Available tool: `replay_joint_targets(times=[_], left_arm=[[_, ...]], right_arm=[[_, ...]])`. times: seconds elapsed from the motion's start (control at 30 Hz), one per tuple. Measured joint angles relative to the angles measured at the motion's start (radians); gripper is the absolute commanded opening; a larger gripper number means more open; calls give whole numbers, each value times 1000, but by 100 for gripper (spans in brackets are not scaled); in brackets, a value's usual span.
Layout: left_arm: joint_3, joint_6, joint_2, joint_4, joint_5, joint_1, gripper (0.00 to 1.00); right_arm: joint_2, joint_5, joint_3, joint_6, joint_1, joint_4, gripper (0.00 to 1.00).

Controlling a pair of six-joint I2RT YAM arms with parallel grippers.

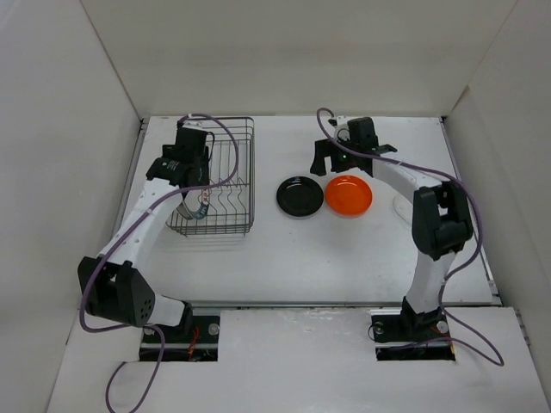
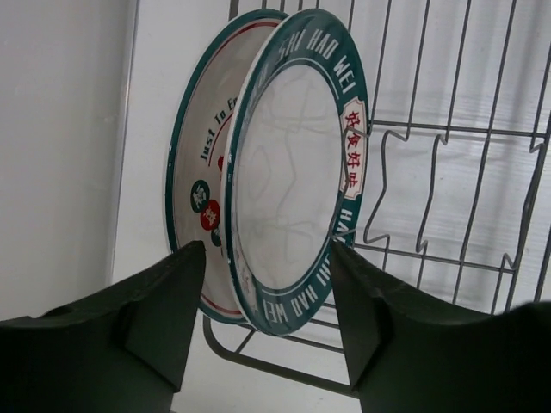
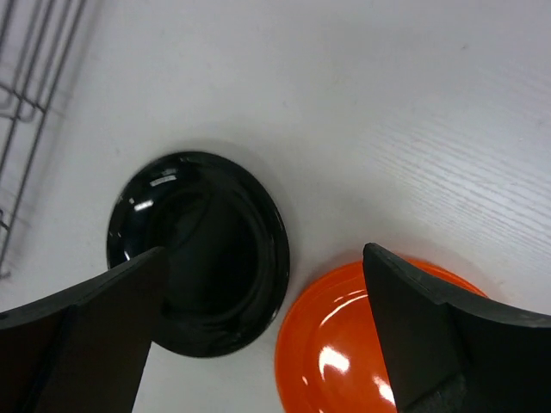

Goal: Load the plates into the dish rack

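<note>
My right gripper lowers onto the glossy black plate's rim (image 1: 322,195) (image 3: 282,273) beside the orange plate next, since its open fingers are still too high to grip that rim.
The dish rack (image 1: 225,176) is a dark wire basket at the back left. Two plates stand upright in its near end. In the left wrist view the plate with red marks (image 2: 196,163) is behind and the plate with the dark patterned rim (image 2: 297,172) is in front. My left gripper (image 2: 269,258) is open, with its jaws on either side of the patterned plate's lower edge and not clamping it. The glossy black plate (image 1: 299,197) and the orange plate (image 1: 349,195) lie flat side by side mid-table. My right gripper (image 3: 263,267) is open and empty above them. A faint clear plate (image 1: 403,207) lies by the right arm.
White walls enclose the table on the left, back and right. The rack's upright prongs (image 2: 430,198) stand to the right of the two loaded plates. The rack's corner shows at the left edge of the right wrist view (image 3: 26,77).
</note>
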State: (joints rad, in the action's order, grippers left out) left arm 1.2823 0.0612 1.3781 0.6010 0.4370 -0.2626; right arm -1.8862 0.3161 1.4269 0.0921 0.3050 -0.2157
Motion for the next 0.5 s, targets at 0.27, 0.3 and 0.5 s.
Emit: replay_joint_targets(times=[0.27, 0.3, 0.5], left_arm=[[64, -26, -2, 41, -89, 0, 100], [84, -31, -7, 46, -102, -1, 100], [211, -46, -58, 80, -153, -9, 100]], right_arm=[[-230, 185, 232, -146, -29, -111, 82], [-242, 195, 245, -156, -30, -125, 79], [-314, 252, 312, -200, -29, -199, 66]])
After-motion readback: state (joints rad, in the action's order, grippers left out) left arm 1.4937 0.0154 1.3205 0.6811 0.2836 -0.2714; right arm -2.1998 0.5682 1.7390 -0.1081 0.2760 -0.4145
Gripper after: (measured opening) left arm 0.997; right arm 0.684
